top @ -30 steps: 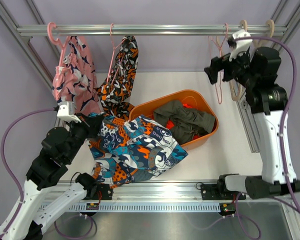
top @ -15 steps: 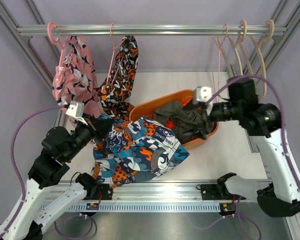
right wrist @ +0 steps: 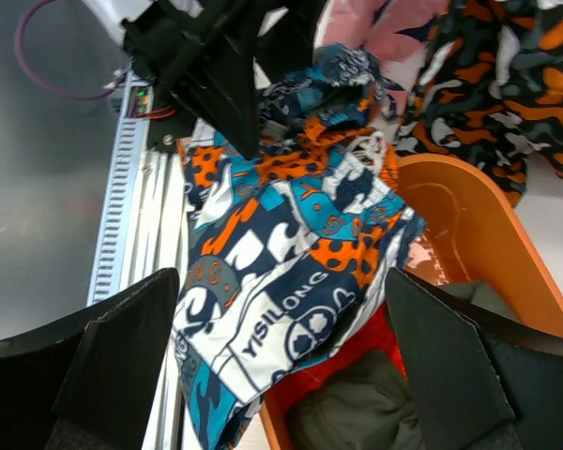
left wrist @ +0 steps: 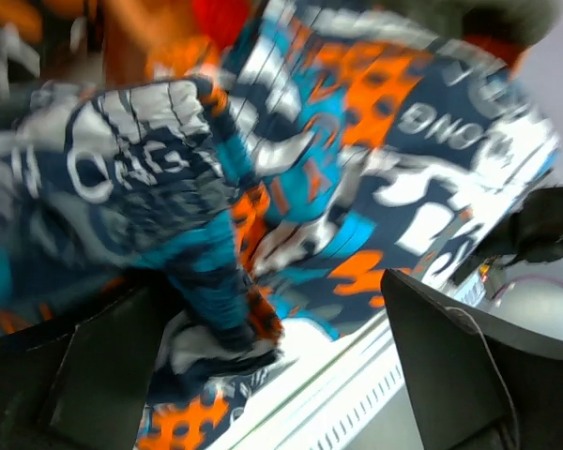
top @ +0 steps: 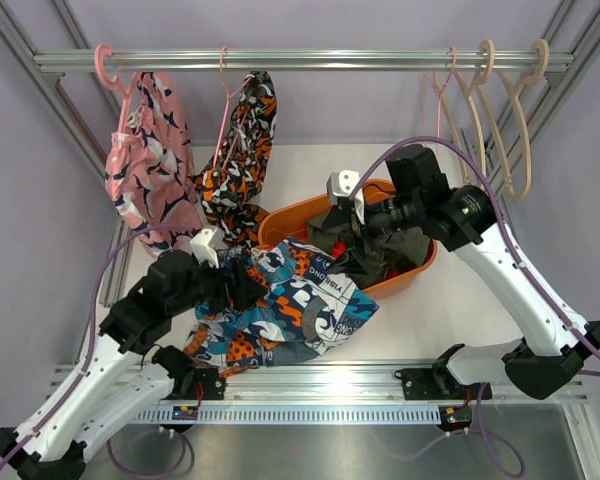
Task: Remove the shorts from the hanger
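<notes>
The robot will next swing its right gripper over and down to the print shorts' bunched end (top: 223, 318) (right wrist: 321, 105), which is below the gripper and to its left in the top view, where folds of the shorts stand raised.
Blue, orange and white print shorts (top: 300, 305) lie crumpled on the table, one end draped over the rim of the orange basket (top: 423, 222). My left gripper (top: 242, 287) stands open at their left end, and a cloth fold (left wrist: 216, 281) hangs loose between its fingers (left wrist: 469, 366). My right gripper (top: 348, 240) hovers open above the basket, gripping nothing; below it are the print shorts (right wrist: 291, 272). Olive green shorts (top: 385, 245) and orange-red shorts (right wrist: 361, 347) lie in the basket. Pink print shorts (top: 145, 155) and orange-black print shorts (top: 242, 150) hang on hangers.
Several bare hangers (top: 485, 110) hang at the right end of the top rail (top: 310, 60). A slotted metal rail (top: 320, 378) runs along the table's near edge. Frame posts stand at both sides.
My left gripper moved down and right over the blue print shorts and opened. My right arm swung down from the hanger rail to above the basket.
</notes>
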### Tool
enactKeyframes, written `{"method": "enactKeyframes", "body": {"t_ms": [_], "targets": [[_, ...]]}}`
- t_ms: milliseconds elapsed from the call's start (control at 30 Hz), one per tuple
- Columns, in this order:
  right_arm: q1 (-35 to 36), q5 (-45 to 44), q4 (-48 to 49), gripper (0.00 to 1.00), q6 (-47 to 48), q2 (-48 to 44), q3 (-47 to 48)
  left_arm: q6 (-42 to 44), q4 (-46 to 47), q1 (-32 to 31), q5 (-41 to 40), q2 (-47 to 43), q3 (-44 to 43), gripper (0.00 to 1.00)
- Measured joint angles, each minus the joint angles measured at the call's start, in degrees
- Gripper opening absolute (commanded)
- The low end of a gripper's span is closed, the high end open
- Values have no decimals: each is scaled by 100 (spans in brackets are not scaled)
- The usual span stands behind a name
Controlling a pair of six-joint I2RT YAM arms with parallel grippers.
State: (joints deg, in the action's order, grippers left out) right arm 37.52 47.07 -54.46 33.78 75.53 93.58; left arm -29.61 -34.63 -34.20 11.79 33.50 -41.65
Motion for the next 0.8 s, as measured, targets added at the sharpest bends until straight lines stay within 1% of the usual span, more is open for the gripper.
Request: {"method": "enactKeyframes", "body": {"t_ms": [100, 167, 333, 467, 600, 733, 800], "targets": [[96, 216, -315, 100, 450, 2, 22, -22, -413, 0, -42, -153, 35, 99], [267, 306, -577, 99, 839, 20, 26, 13, -680, 0, -175, -402, -177, 99], [988, 225, -949, 99, 1674, 151, 0, 205, -916, 0, -560, -787, -1405, 99], [1779, -136, -975, 99, 2096, 332, -59, 302, -929, 0, -933, -964, -2168, 99], [2518, -756, -555, 99, 2002, 625, -153, 299, -1058, 2, -1471, -1137, -2400, 99], [2909, -1552, 426, 100, 1473, 938, -380, 210, -1353, 2, -1845, -1296, -2352, 99], [3141, -2098, 1043, 99, 1202, 1056, -647, 140, -1434, 2, -1974, -1405, -2280, 99]]}}
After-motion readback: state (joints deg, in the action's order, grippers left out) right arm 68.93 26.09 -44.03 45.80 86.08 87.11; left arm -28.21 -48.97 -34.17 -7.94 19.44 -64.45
